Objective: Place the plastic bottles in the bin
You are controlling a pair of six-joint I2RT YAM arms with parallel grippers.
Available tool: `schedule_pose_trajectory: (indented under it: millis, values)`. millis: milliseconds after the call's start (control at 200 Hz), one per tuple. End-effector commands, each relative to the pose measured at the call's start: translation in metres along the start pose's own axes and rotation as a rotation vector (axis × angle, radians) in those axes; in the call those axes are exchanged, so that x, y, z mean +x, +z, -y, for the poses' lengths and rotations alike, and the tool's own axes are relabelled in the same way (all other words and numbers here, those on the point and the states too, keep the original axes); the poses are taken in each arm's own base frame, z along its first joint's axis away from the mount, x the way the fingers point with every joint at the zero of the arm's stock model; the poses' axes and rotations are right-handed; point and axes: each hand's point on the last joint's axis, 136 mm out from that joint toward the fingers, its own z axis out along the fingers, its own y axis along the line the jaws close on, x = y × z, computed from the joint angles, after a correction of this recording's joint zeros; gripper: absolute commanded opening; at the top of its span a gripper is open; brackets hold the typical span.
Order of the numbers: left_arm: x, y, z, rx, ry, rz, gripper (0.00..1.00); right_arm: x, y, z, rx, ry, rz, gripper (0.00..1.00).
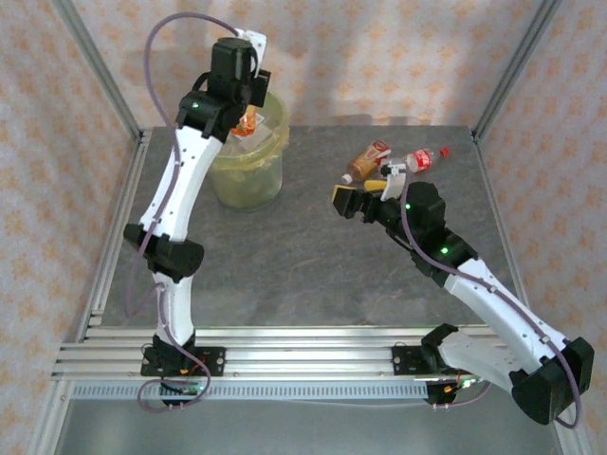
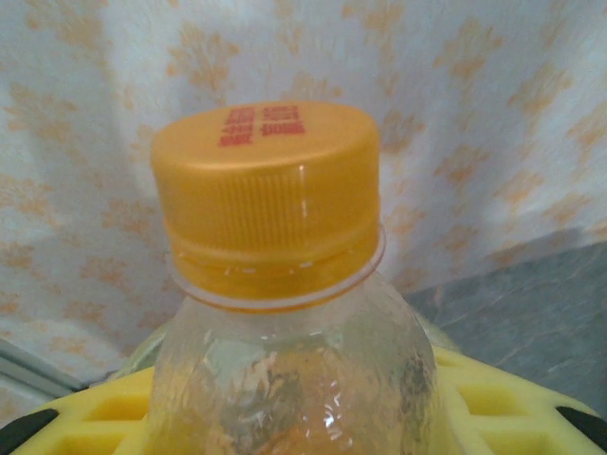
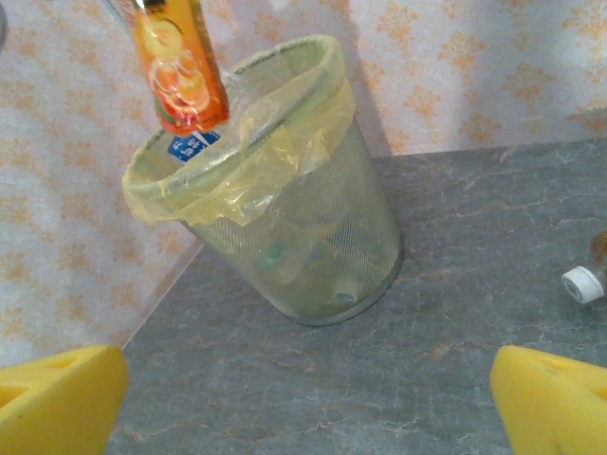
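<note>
The left gripper moves a little outward over the bin's bag-lined opening [image 1: 264, 121] next and releases the orange-labelled plastic bottle, since that already dangles above the opening.
My left gripper [image 1: 245, 106] hangs over the bin [image 1: 254, 178], shut on an orange-labelled plastic bottle [image 1: 249, 122]. In the left wrist view that bottle's orange cap [image 2: 270, 199] and clear neck stand between the yellow fingers [image 2: 90, 417]. From the right wrist the same bottle [image 3: 180, 71] dangles above the bag-lined rim of the bin [image 3: 318, 237], with other bottles inside. Two plastic bottles lie on the table: a red-labelled one [image 1: 368, 159] and a red-capped one [image 1: 424, 158]. My right gripper [image 1: 354, 199] stands open just in front of them, its fingertips [image 3: 57, 398] wide apart over bare table.
A white bottle cap [image 3: 580, 282] shows at the right edge of the right wrist view. Aluminium frame posts and patterned walls enclose the grey table [image 1: 313, 265]. The rail with both arm bases runs along the near edge.
</note>
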Motion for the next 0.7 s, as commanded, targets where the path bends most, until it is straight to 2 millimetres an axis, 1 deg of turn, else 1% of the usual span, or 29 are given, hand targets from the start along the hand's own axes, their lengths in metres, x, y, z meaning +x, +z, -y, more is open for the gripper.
schedule_pose_trajectory:
  millis: [0,110,205,300,455,505,590,696]
  values:
    - [-0.008,-0.003,-0.027,-0.114,0.070,0.015,0.38,0.002,0.000,0.001,-0.005,0.017,0.001,0.99]
    - [0.005,0.010,-0.030,-0.154,0.134,-0.030,0.39,0.006,-0.001,0.003,-0.001,0.020,0.001,0.99]
    - [0.021,0.022,-0.029,-0.174,0.199,-0.082,0.41,0.007,-0.001,0.004,0.004,0.024,0.001,0.99]
    - [0.033,0.031,-0.034,-0.221,0.254,-0.125,0.42,0.007,0.000,0.004,0.004,0.023,0.000,0.99]
    - [0.049,0.040,-0.042,-0.239,0.282,-0.181,0.44,0.009,0.002,0.006,0.011,0.023,-0.003,0.99]
    - [0.053,0.041,-0.041,-0.230,0.287,-0.192,0.46,0.009,0.002,0.007,0.013,0.025,-0.003,0.99]
    - [0.060,0.044,-0.038,-0.222,0.291,-0.211,0.53,0.009,0.003,0.007,0.016,0.028,-0.003,0.99]
    - [0.067,0.048,-0.036,-0.222,0.270,-0.227,0.54,0.010,0.005,0.009,0.022,0.032,-0.004,0.99]
